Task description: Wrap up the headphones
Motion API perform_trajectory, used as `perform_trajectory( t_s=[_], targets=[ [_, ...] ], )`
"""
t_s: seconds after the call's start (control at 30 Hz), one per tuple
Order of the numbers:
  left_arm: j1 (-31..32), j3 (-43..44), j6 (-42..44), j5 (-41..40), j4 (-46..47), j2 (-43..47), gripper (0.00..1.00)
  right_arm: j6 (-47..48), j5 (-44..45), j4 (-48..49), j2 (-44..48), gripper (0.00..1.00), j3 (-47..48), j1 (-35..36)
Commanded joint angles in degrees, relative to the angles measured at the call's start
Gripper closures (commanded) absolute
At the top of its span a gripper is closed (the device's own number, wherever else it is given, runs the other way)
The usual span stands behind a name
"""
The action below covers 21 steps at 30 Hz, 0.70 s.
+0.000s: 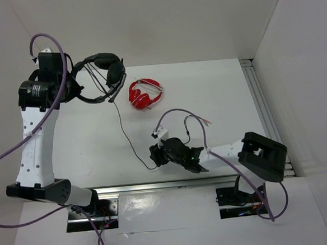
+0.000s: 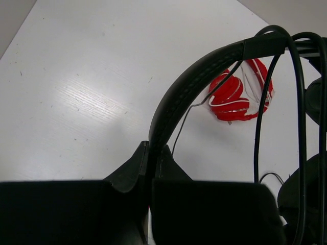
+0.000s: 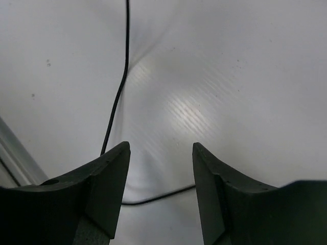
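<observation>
That part of the cable runs outside my right gripper's fingers, so my right gripper will go outward and to the left in the top view next, onto the part of the cable nearer the headphones (image 1: 136, 154) (image 3: 120, 91).
The black headphones (image 1: 105, 70) hang at the far left, held up by my left gripper (image 1: 71, 87), which is shut on the headband (image 2: 179, 97). Cable loops (image 2: 299, 102) lie across the band in the left wrist view. The thin black cable (image 1: 128, 139) runs from the earcup down across the table to my right gripper (image 1: 154, 155). My right gripper (image 3: 161, 153) is open just above the table; the cable (image 3: 120, 87) passes along its left finger (image 3: 104, 178) and curves between the fingers (image 3: 158, 196).
Red headphones (image 1: 144, 94) lie on the white table behind the middle, also in the left wrist view (image 2: 237, 94). An aluminium rail (image 1: 266, 109) runs along the right side. White walls enclose the back and sides.
</observation>
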<state>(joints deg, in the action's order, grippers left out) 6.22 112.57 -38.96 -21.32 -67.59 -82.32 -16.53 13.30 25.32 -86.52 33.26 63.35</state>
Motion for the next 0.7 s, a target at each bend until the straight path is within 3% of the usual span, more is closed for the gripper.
perform_trajectory(
  t_s=[0.0, 0.27, 0.3, 0.47, 0.67],
  targets=[
    [-0.07, -0.34, 0.38, 1.55, 4.40, 2.70, 1.00, 3.88, -8.54, 0.35, -6.36, 0.40, 7.16, -1.92],
    [-0.59, -1.39, 1.61, 3.30, 5.01, 2.70, 1.00, 5.55, -18.13, 1.48, -9.72, 0.37, 10.87, -2.97],
    [-0.59, -1.39, 1.61, 3.30, 5.01, 2.70, 1.00, 5.55, -18.13, 0.96, -9.72, 0.33, 11.39, -2.97],
    [-0.59, -1.92, 1.61, 3.83, 5.01, 3.22, 1.00, 6.07, -17.43, 2.71, -13.49, 0.33, 12.88, -2.97],
    [-0.59, -1.92, 1.61, 3.74, 5.01, 3.74, 1.00, 7.31, -18.57, -1.23, -22.79, 0.32, 23.16, -3.59]
  ],
)
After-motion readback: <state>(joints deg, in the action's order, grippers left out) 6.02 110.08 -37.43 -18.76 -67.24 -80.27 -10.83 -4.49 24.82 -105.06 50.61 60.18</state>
